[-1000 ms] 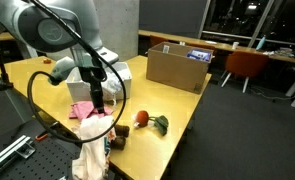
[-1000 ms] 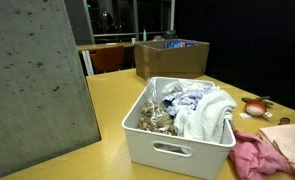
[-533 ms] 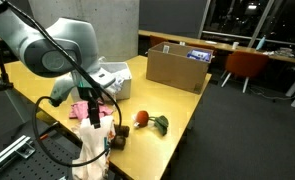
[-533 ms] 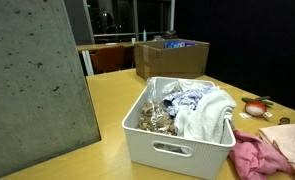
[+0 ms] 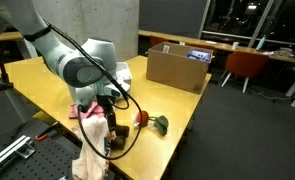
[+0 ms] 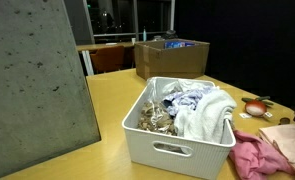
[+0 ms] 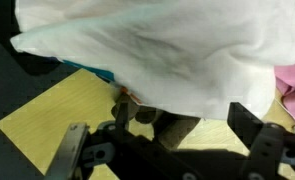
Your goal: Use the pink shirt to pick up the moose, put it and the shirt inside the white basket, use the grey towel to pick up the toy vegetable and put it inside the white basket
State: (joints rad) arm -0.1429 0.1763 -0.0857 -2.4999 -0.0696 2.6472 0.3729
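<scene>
The pale pink shirt's edge nearest my fingers stretches just ahead of their open gap in the wrist view. I should lower my gripper onto that edge.
The white basket (image 6: 137, 140) holds a mottled brown item (image 6: 152, 118) beside a whitish cloth. The toy vegetable (image 5: 147, 120), red with a green leafy part, lies on the table just beside my gripper (image 5: 109, 128). A pale cloth, the pale pink shirt, drapes over the table's front edge below the gripper. In the wrist view the pale pink shirt fills the upper picture. My gripper (image 7: 162, 140) stands open beneath it, with nothing between its fingers (image 7: 252, 125).
A rose-pink cloth (image 6: 252, 158) lies next to the basket, under the arm. A brown cardboard box (image 5: 177, 68) stands at the table's far end. An orange chair (image 5: 245, 65) is beyond it. A grey panel (image 6: 37, 85) blocks part of an exterior view.
The arm has swung down and toward the toy vegetable, over the cloths. Its gripper now shows at the right edge of an exterior view. The jaws stayed open.
</scene>
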